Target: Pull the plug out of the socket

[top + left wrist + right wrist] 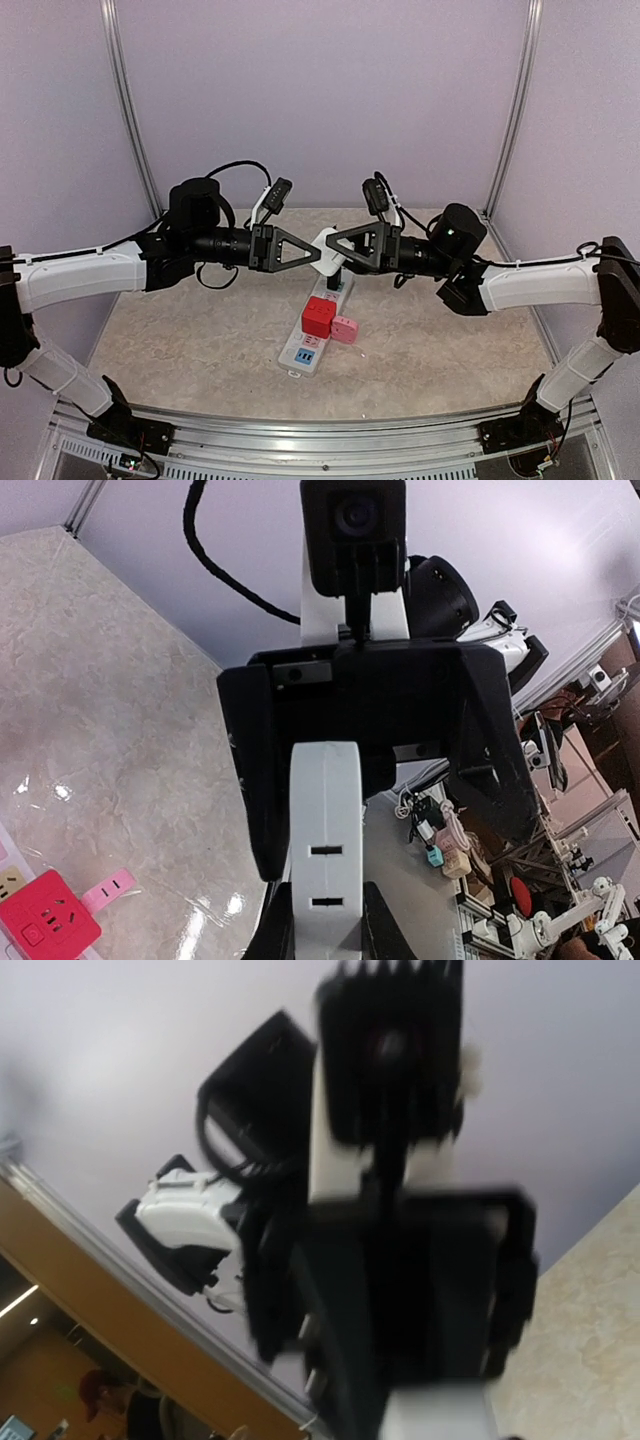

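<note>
My left gripper will swing, turn and lower to release the white plug block (325, 250) near the table's far corner, since that corner lies below, to the gripper's left in the top view.
The socket (303, 350) is a long white power strip lying on the table under both grippers; a corner of it shows in the left wrist view (8, 880). A red cube adapter (319, 314) sits on it and a pink plug (345, 329) is against the cube's side, also in the left wrist view, red (42, 920) and pink (108, 889). A white plug block (325, 250) with two slots (325, 850) is held in the air above the strip. My left gripper (326, 930) is shut on it. My right gripper (334, 245) faces it, fingers (250, 770) spread around the block's far end. The right wrist view is blurred.
A black piece (338, 274) stands at the strip's far end under the white block. The tabletop (180, 340) is beige marble, walled by pale panels with metal posts (130, 110). Both arms reach inward and meet at mid-table.
</note>
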